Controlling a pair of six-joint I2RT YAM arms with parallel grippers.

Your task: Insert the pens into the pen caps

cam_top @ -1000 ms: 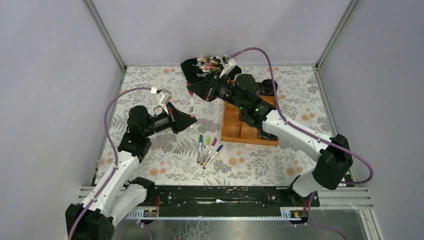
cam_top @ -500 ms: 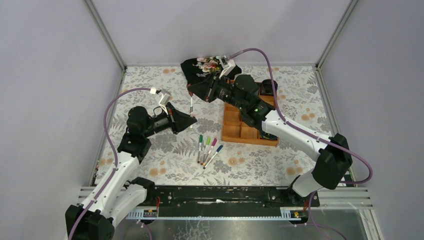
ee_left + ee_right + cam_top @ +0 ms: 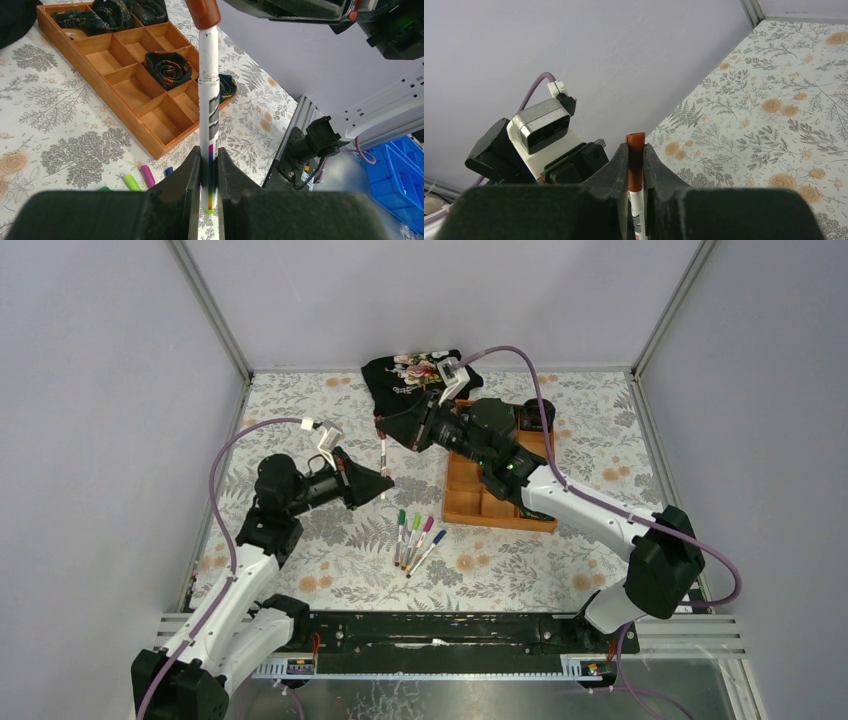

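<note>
The tabletop is bare beside the dark green capped pen, so the left gripper should next move down and back to that open spot and let go of the pen.
One white-barrelled pen (image 3: 383, 458) is held off the table between both grippers. My left gripper (image 3: 384, 483) is shut on its lower barrel (image 3: 208, 100), whose rear end shows light green. My right gripper (image 3: 382, 425) is shut on a dark red pen cap (image 3: 635, 160) that sits on the pen's other end (image 3: 202, 12). The white barrel (image 3: 637, 210) runs down between the right fingers. Several capped pens (image 3: 415, 535), dark green, light green, magenta and blue, lie side by side on the table in front of the grippers.
An orange wooden tray (image 3: 468, 508) with several cells stands right of the pens; rolled dark cloths (image 3: 167, 67) fill some cells. A black printed cloth (image 3: 400, 375) lies at the back. The flowered table cover (image 3: 300, 540) spreads around.
My right arm has shifted slightly at the wrist. The pen stays held between both grippers in about the same place. The left arm has barely moved.
</note>
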